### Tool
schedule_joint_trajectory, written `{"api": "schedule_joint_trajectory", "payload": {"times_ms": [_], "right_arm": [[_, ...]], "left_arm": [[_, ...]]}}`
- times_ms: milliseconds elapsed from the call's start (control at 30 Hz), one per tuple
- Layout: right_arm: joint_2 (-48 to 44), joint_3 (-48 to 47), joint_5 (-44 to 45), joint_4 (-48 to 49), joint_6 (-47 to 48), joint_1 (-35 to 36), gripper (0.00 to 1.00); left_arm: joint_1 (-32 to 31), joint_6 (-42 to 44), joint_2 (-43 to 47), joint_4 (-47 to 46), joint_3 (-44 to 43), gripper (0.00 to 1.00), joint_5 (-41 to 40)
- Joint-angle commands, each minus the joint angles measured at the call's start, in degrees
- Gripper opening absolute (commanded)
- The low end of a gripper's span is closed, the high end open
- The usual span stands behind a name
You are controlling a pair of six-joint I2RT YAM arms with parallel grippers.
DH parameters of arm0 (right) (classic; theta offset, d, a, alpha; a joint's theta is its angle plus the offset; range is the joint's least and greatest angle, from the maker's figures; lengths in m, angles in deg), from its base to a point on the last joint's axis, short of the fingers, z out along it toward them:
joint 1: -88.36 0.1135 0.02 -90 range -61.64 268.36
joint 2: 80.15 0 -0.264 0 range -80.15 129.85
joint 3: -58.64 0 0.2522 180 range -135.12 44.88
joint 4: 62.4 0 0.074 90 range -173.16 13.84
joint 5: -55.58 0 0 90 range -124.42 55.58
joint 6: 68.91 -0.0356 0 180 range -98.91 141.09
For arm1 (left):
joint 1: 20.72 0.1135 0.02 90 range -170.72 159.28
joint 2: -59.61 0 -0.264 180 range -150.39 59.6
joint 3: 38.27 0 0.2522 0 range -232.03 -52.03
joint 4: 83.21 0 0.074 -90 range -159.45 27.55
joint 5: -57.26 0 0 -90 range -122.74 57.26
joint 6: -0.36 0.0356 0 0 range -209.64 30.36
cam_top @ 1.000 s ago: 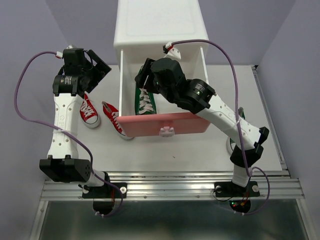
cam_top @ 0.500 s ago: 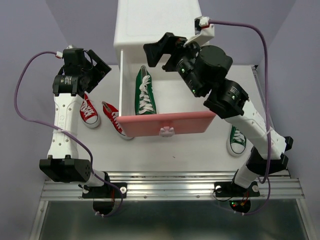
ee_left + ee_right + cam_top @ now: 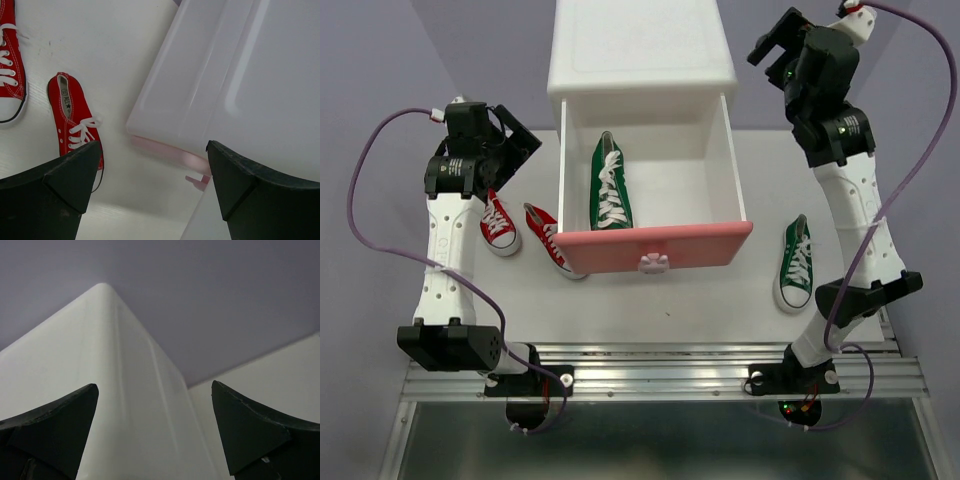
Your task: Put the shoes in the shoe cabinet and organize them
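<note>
The right gripper moves back and down onto the laces by the opening point(image 3: 802, 244) next, since the green shoe missing from the drawer point(image 3: 655, 246) lies back and below it.
The white shoe cabinet point(image 3: 640, 50) stands at the back with its upper drawer point(image 3: 655, 246) pulled open, pink front toward me. One green shoe point(image 3: 610, 185) lies in the drawer's left half. The other green shoe point(image 3: 796, 262) lies on the table to the right. Two red shoes point(image 3: 498, 222) point(image 3: 548, 238) lie left of the drawer; both show in the left wrist view point(image 3: 9, 85) point(image 3: 75, 120). My left gripper point(image 3: 523, 133) is open and empty above them, beside the cabinet point(image 3: 240, 75). My right gripper point(image 3: 775, 45) is open and empty, high beside the cabinet's right back corner point(image 3: 110, 390).
Purple walls close in the table point(image 3: 670, 300) at the back and both sides. A metal rail point(image 3: 660, 375) runs along the near edge by the arm bases. Purple cables loop from both wrists.
My right gripper let go of the green shoe in the drawer, rose out and swung up and right, past the cabinet's right side. The left arm has barely moved.
</note>
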Motion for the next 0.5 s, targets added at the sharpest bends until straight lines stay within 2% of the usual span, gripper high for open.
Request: {"api": "schedule_joint_trajectory", "payload": {"times_ms": [0, 133, 233, 267, 300, 467], "right_arm": [[0.24, -0.91, -8.97, -12.28, -8.9, -11.22, 1.0], [-2.66, 5.32, -9.86, -23.99, -10.41, -18.28, 1.0], [-6.17, 15.93, -8.11, -32.42, -9.7, -21.27, 1.0], [-7.05, 15.98, -8.27, -33.93, -9.62, -22.33, 1.0], [-9.24, 21.2, -8.62, -35.86, -9.53, -24.6, 1.0], [-14.08, 37.23, -14.67, -35.79, -7.16, -30.59, 1.0]], "left_arm": [[0.18, 0.27, 3.34, -0.7, 2.14, 0.99, -0.77], [0.18, -0.17, 4.4, -1.23, 3.99, 0.99, -0.77], [0.18, 0.09, 5.1, -1.23, 5.05, 0.99, -0.77], [0.18, 0.17, 5.28, -1.4, 5.31, 0.99, -0.77], [0.18, 0.35, 5.54, -1.4, 5.75, 0.99, -0.77], [0.1, 0.88, 6.59, -2.72, 9.26, 0.99, -0.77]]}}
